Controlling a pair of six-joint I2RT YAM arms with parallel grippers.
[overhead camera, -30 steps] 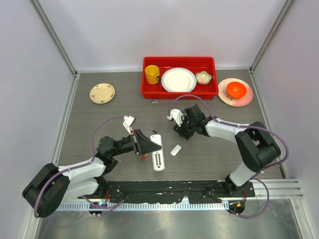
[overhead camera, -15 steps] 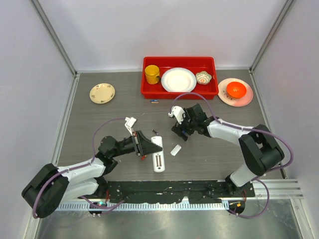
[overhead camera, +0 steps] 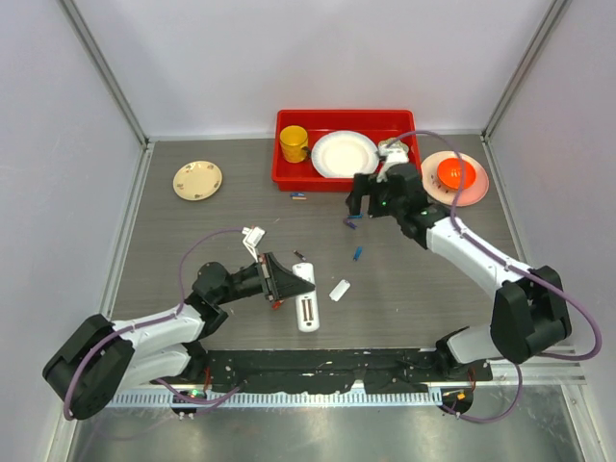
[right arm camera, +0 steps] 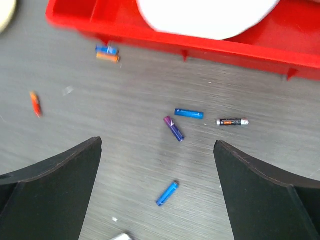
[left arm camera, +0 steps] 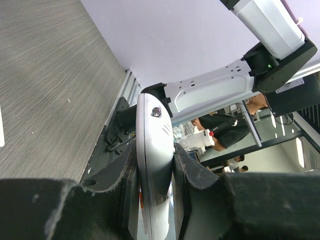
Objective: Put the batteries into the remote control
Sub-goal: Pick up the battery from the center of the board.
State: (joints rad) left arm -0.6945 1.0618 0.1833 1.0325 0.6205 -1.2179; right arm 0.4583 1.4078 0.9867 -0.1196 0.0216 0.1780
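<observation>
The right gripper moves down and back with a turn over the blue battery nearest the cover [overhead camera: 357,253] [right arm camera: 167,193] next, since that battery lies below and back from it.
The white remote control [overhead camera: 305,300] is held in the air above the table, its slot showing. My left gripper [overhead camera: 278,281] is shut on its upper edge; in the left wrist view the remote control [left arm camera: 154,150] fills the gap between the fingers of the left gripper [left arm camera: 155,159]. My right gripper [overhead camera: 372,201] hangs open and empty above the table near the red tray. Below the right gripper [right arm camera: 157,145] lie loose batteries: a blue one [right arm camera: 167,193], a purple one [right arm camera: 173,128], another blue one [right arm camera: 189,114] and a black one [right arm camera: 232,121]. A blue battery [overhead camera: 357,254] lies right of the remote.
A small white plate-like cover [overhead camera: 339,290] lies right of the remote. A red tray [overhead camera: 289,178] at the back holds a yellow mug [overhead camera: 294,143], a white plate [overhead camera: 345,154] and a small bowl. A red-orange battery [right arm camera: 34,103] and a blue-orange pair [right arm camera: 107,53] lie near the tray.
My right gripper has opened wide, risen and swung back towards the red tray, away from the remote. A blue battery now lies where it was. The left arm has not moved.
</observation>
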